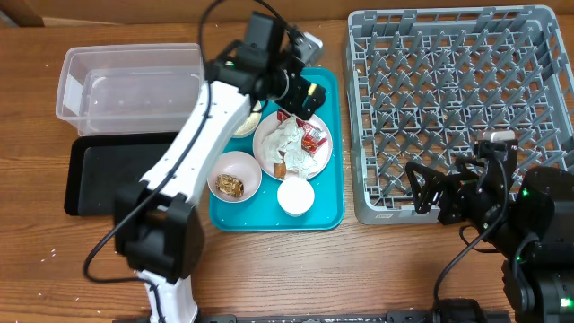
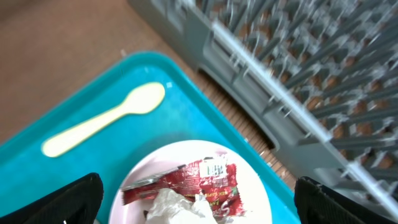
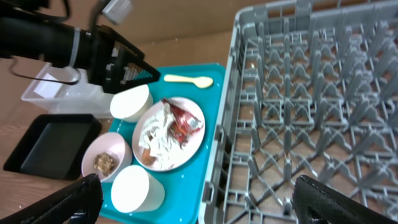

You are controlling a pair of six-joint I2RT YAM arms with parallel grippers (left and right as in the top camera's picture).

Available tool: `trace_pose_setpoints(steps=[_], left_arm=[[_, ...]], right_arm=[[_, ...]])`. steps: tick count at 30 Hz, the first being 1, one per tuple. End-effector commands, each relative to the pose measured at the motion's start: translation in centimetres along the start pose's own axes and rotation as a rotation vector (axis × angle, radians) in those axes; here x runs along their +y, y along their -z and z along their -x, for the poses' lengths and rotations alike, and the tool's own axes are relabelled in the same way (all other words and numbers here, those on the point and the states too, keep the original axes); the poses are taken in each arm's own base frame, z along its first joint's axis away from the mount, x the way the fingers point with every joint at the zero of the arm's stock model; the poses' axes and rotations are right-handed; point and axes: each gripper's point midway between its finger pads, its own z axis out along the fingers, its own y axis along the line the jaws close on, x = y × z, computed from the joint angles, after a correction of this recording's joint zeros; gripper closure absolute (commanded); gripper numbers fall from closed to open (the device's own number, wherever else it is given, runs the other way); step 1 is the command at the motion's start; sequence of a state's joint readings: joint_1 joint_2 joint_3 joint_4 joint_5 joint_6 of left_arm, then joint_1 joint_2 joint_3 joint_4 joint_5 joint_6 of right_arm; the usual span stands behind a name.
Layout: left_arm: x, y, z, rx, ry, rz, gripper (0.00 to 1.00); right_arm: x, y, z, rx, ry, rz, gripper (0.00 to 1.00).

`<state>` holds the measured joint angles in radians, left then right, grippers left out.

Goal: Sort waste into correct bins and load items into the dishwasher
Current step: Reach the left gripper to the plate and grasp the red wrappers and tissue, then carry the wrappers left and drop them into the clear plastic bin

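The red snack wrapper's edge is beside the napkin. I should bring my left gripper down onto it next.
A round white plate on the teal tray holds a crumpled white napkin and a red snack wrapper. My left gripper hovers open above the plate's far edge. In the left wrist view the wrapper and napkin lie between its open fingers, and the yellow spoon lies beyond. A bowl holds brown scraps. A white cup stands at the tray's front, and a second bowl is partly under the arm. My right gripper is open and empty at the grey dish rack's front edge.
The clear tub stands at the far left, with the black tray in front of it. The teal tray lies between them and the rack. The right wrist view shows the cup, the scraps bowl and the rack.
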<state>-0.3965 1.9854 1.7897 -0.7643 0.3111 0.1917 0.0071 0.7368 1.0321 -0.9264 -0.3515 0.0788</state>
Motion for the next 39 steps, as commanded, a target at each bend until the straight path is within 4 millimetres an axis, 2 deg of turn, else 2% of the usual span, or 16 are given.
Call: trace_pose_setpoints(steps=[1,4,7,14,19,22,26,28,35,39], left_arm=[[0.6,-2.4,-0.8,0.054,-0.044,0.046,0.00],[1.8,-4.8,-3.2,0.141,0.013,0.094,0.00],[2.6,-6.2,-5.5,0.219,0.099,0.135,0.01],[2.9,-8.8,-9.7,0.357,0.155,0.137,0.12],[3.0,-10.3,-11.8,0.421,0.168,0.128,0.28],[3.1,-11.1,-12.8,0.446,0.173,0.125,0.43],[3.1,-11.3,-13.1,0.452,0.174,0.124,0.80],[3.2,-11.4,-12.8,0.444,0.173,0.125,0.95],[3.3,-10.8,-11.1,0.412,0.173,0.131,0.96],[3.2,-9.2,-8.2,0.374,0.180,0.126,0.96]], right_arm=[[-0.1,0.6,0.6,-0.022,0.004,-0.020,0.00],[-0.2,0.6,0.1,-0.003,-0.003,-0.023,0.00],[-0.2,0.5,-0.2,0.009,-0.008,-0.025,0.00],[-0.3,0.5,-0.3,0.015,-0.010,-0.025,0.00],[-0.4,0.2,-0.4,0.025,-0.014,-0.027,0.00],[-0.5,0.0,-0.5,0.035,-0.018,-0.028,0.00],[-0.7,-0.5,-0.6,0.053,-0.024,-0.031,0.00],[-0.8,-0.8,-0.7,0.064,-0.029,-0.032,0.00],[-1.2,-1.7,-1.0,0.097,-0.042,-0.037,0.00],[-1.3,-1.9,-1.1,0.107,-0.046,-0.039,0.00]])
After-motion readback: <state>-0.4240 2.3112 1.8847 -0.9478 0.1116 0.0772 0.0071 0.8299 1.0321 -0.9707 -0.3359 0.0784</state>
